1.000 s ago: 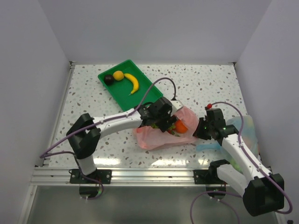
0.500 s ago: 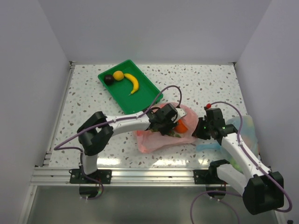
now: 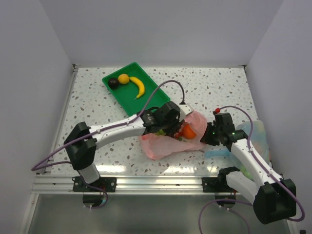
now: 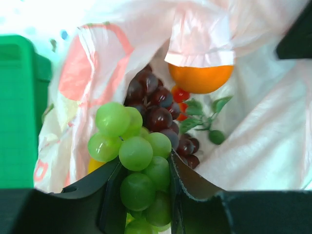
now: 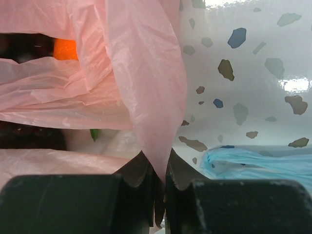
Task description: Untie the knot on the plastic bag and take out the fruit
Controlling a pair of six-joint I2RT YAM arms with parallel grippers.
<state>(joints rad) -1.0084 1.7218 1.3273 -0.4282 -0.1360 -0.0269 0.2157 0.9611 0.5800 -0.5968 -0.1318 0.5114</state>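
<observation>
My left gripper is holding the green grapes. I need to lift them next, carry them outward and let them go on the tray's bare bottom (image 3: pixel 127 94) beside the banana.
The pink plastic bag (image 3: pixel 168 144) lies open at the table's middle. No knot shows. My left gripper (image 4: pixel 144 168) is shut on a bunch of green grapes (image 4: pixel 134 153), held just above the bag's mouth; it also shows in the top view (image 3: pixel 169 127). Inside the bag lie dark purple grapes (image 4: pixel 158 114), an orange (image 4: pixel 200 78), small red pieces and a green leafy sprig (image 4: pixel 202 122). The orange also shows in the top view (image 3: pixel 188 132). My right gripper (image 5: pixel 157 168) is shut on the bag's right edge (image 5: pixel 146 87), pulling it taut; in the top view it (image 3: pixel 208 136) sits at the bag's right side.
A green tray (image 3: pixel 146 100) at the back left holds a banana (image 3: pixel 138 87), a yellow round fruit (image 3: pixel 124 78) and a near-black fruit (image 3: pixel 113 83). A pale blue bag (image 3: pixel 258 139) lies at the right edge under my right arm, also in the right wrist view (image 5: pixel 253 163).
My left gripper dipped into the bag's mouth and has drawn back a little toward the tray with the green grapes. My right gripper has held still on the bag's edge.
</observation>
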